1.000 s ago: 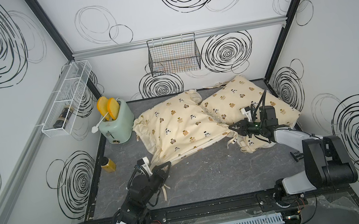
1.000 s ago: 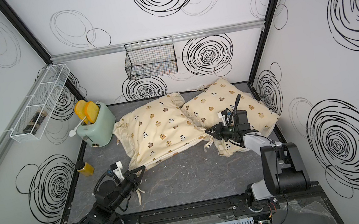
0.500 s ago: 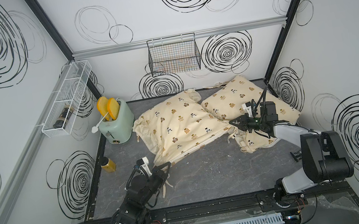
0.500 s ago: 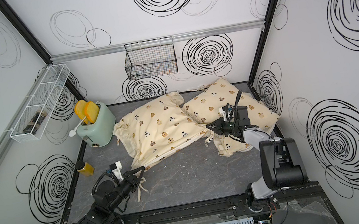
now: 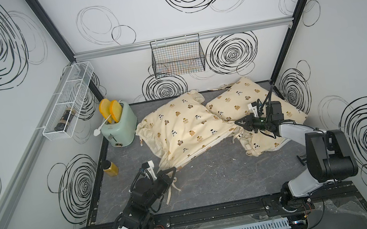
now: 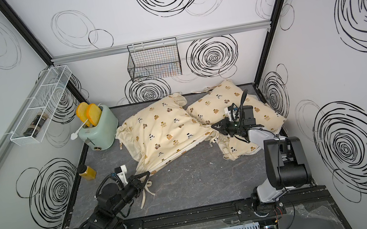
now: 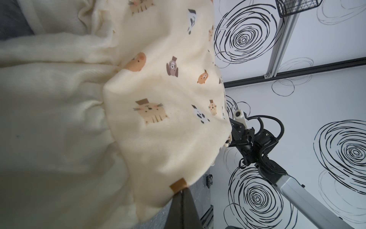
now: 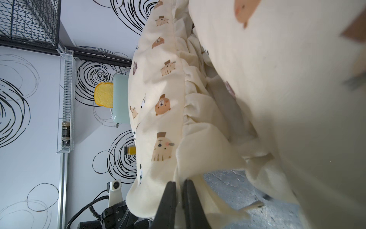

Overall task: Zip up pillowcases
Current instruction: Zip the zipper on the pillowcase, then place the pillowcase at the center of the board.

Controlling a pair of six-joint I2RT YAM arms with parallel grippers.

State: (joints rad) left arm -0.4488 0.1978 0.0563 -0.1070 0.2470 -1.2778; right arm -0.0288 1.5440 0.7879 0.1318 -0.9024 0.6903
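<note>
The pillowcase's near edge is stretched straight between both my grippers, so my right gripper should next move toward my left gripper to loosen that edge and let go of the near edge's far end (image 5: 232, 127) (image 8: 180, 174).
Two cream pillowcases with small animal prints lie at the back of the grey table. The left pillowcase (image 5: 180, 130) (image 6: 162, 131) has its near edge stretched between my grippers. My left gripper (image 5: 172, 169) (image 6: 147, 173) is shut on its near corner; in the left wrist view the gripper (image 7: 181, 193) pinches fabric beside a brown tab. My right gripper (image 5: 238, 123) (image 6: 214, 127) is shut on the far end of that edge, and in the right wrist view the gripper (image 8: 179, 183) has ruffled cloth between the fingers. The right pillowcase (image 5: 245, 99) (image 6: 220, 101) lies under and behind my right arm. No zipper shows.
A mint toaster (image 5: 119, 128) with toast stands at the back left, and a small yellow bottle (image 5: 110, 169) sits by the left wall. A wire basket (image 5: 178, 56) hangs on the back wall, a white rack (image 5: 68, 101) on the left wall. Loose fabric ties (image 5: 171, 190) trail by my left gripper.
My right gripper has drawn a little toward the back with the pillowcase edge, which now runs straighter between the grippers. The left gripper has hardly moved.
</note>
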